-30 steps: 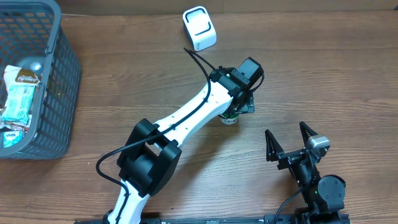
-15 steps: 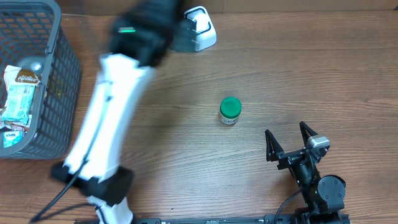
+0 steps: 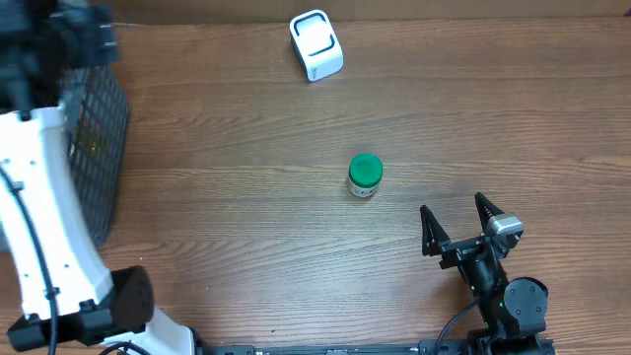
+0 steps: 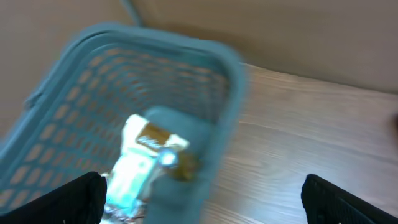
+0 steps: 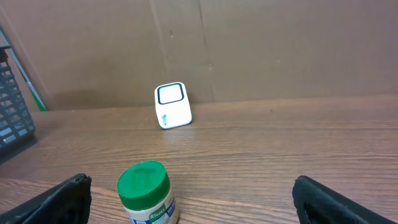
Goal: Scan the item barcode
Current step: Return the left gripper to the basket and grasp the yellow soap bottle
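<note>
My left gripper needs to go down next with open fingers, past the basket's rim and around the clear bottle of yellow liquid (image 3: 93, 147) (image 4: 183, 166), which sits below them beside the pale packet.
A small jar with a green lid (image 3: 365, 176) stands upright alone at the table's middle, and it also shows low in the right wrist view (image 5: 146, 193). The white barcode scanner (image 3: 316, 45) sits at the far edge (image 5: 172, 105). My left arm (image 3: 39, 197) reaches over the grey basket (image 3: 99, 128) at far left. In the blurred left wrist view my left gripper (image 4: 202, 199) is open above the basket (image 4: 74, 124), with nothing between its fingers. My right gripper (image 3: 460, 225) rests open near the front edge, right of the jar and apart from it.
The basket holds a pale packet (image 4: 140, 162) and other wrapped items, blurred by motion. Its dark corner shows at the left edge of the right wrist view (image 5: 12, 118). A brown cardboard wall (image 5: 249, 50) backs the table.
My left arm has swung from the green-lidded jar to the far left over the basket, leaving the jar standing on the table. The right arm has not moved.
</note>
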`<state>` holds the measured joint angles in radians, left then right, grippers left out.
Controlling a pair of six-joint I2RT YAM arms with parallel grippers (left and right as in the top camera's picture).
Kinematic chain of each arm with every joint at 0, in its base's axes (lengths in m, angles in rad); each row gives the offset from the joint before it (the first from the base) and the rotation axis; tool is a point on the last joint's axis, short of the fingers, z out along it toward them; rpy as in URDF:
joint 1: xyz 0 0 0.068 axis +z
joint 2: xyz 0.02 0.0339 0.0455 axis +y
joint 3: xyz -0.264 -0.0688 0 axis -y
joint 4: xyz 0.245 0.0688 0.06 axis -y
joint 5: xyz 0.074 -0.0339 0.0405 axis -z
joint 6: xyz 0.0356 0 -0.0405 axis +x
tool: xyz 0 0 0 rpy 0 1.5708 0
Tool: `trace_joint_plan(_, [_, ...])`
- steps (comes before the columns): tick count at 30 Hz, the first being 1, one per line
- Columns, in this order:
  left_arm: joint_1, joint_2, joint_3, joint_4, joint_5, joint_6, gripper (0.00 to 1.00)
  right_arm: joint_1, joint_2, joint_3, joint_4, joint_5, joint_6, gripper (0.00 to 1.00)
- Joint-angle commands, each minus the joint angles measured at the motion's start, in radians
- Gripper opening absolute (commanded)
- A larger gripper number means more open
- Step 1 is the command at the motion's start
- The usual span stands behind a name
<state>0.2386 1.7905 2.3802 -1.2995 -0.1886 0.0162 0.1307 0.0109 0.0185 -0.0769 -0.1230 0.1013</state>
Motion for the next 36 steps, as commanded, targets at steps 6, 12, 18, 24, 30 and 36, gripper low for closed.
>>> trace_joint_plan(6, [0.282, 0.075, 0.004, 0.025, 0.337, 0.112, 1.00, -0.004, -0.008, -0.011, 0.003, 0.009, 0.003, 1.00])
trace_joint_plan(12, [0.364, 0.195, -0.023, 0.025, 0.372, 0.157, 0.87, -0.004, -0.008, -0.011, 0.003, 0.009, 0.003, 1.00])
trace_joint_plan(18, [0.377, 0.330, -0.030, 0.013, 0.472, 0.235, 0.84, -0.004, -0.008, -0.011, 0.003, 0.009, 0.003, 1.00])
trace_joint_plan(24, [0.372, 0.424, -0.030, -0.002, 0.530, 0.306, 0.85, -0.004, -0.008, -0.011, 0.003, 0.009, 0.003, 1.00])
trace_joint_plan(30, [0.367, 0.492, -0.037, -0.006, 0.526, 0.306, 0.85, -0.004, -0.008, -0.011, 0.003, 0.009, 0.003, 1.00])
trace_joint_plan(36, [0.361, 0.541, -0.037, -0.009, 0.526, 0.306, 0.84, -0.004, -0.008, -0.011, 0.003, 0.009, 0.003, 1.00])
